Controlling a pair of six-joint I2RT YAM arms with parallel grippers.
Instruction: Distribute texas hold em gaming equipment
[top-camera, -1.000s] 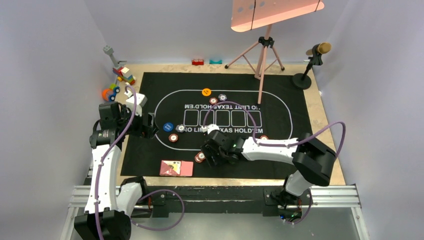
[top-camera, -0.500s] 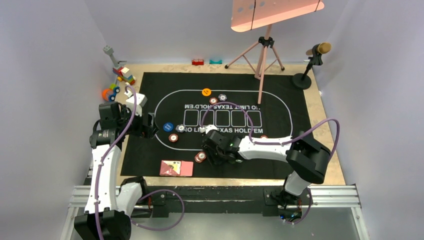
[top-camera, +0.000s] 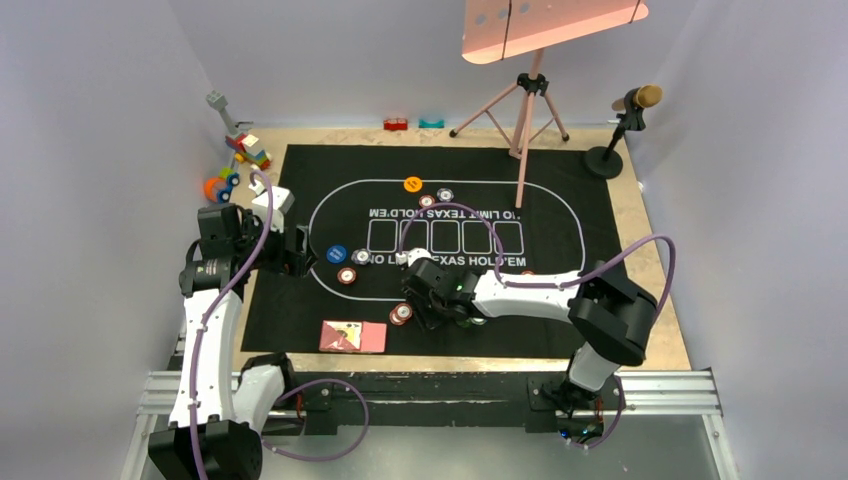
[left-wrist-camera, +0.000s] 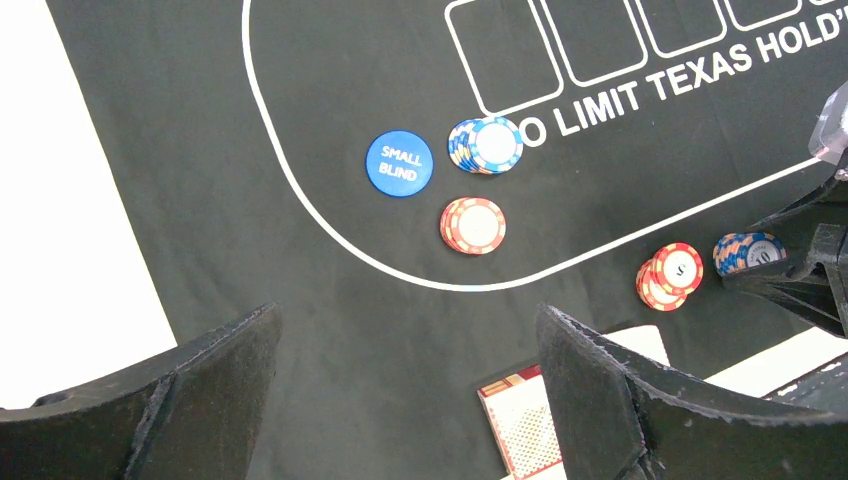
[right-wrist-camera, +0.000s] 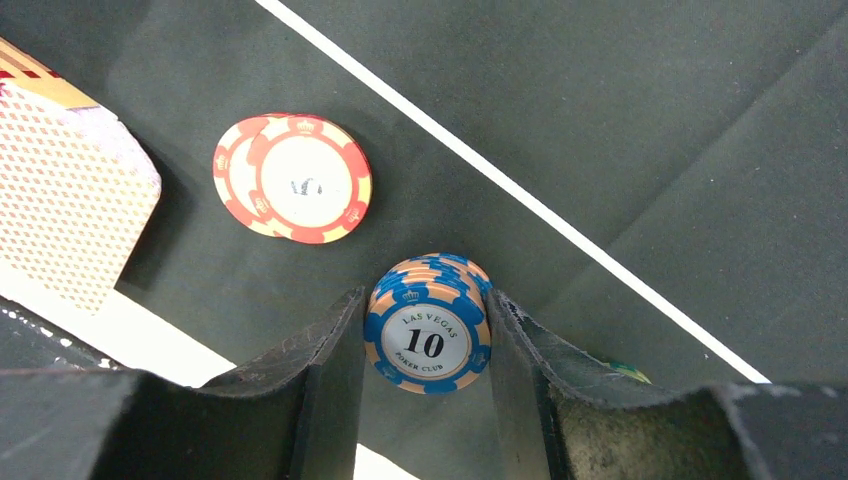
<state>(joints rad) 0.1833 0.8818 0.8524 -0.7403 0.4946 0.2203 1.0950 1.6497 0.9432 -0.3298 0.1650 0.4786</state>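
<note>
The robot's right gripper will next lift outward and to the right in the top view, then go down and let go on bare mat past the lettering's HOLD'EM end (top-camera: 541, 262).
My right gripper (right-wrist-camera: 425, 345) is shut on a stack of blue "10" poker chips (right-wrist-camera: 428, 322), low over the black mat (top-camera: 560, 200); the fingers press both sides of the stack. A red chip stack (right-wrist-camera: 295, 178) lies just left of it, and the pink-backed cards (right-wrist-camera: 70, 220) lie further left. In the top view the right gripper (top-camera: 432, 303) sits beside the red chips (top-camera: 401, 314). My left gripper (left-wrist-camera: 405, 400) is open and empty above the mat's left part. Ahead of it lie a blue "small blind" button (left-wrist-camera: 399, 164), a blue chip stack (left-wrist-camera: 487, 145) and a red stack (left-wrist-camera: 474, 225).
An orange button (top-camera: 412, 184) and two chip piles (top-camera: 436, 198) lie at the far side of the oval. Toy blocks (top-camera: 240, 160) sit off the mat at the far left. A pink tripod stand (top-camera: 525, 110) and a microphone stand (top-camera: 612, 140) stand at the back.
The right arm has shifted slightly to the left with its gripper near the red chips. The left arm has not moved.
</note>
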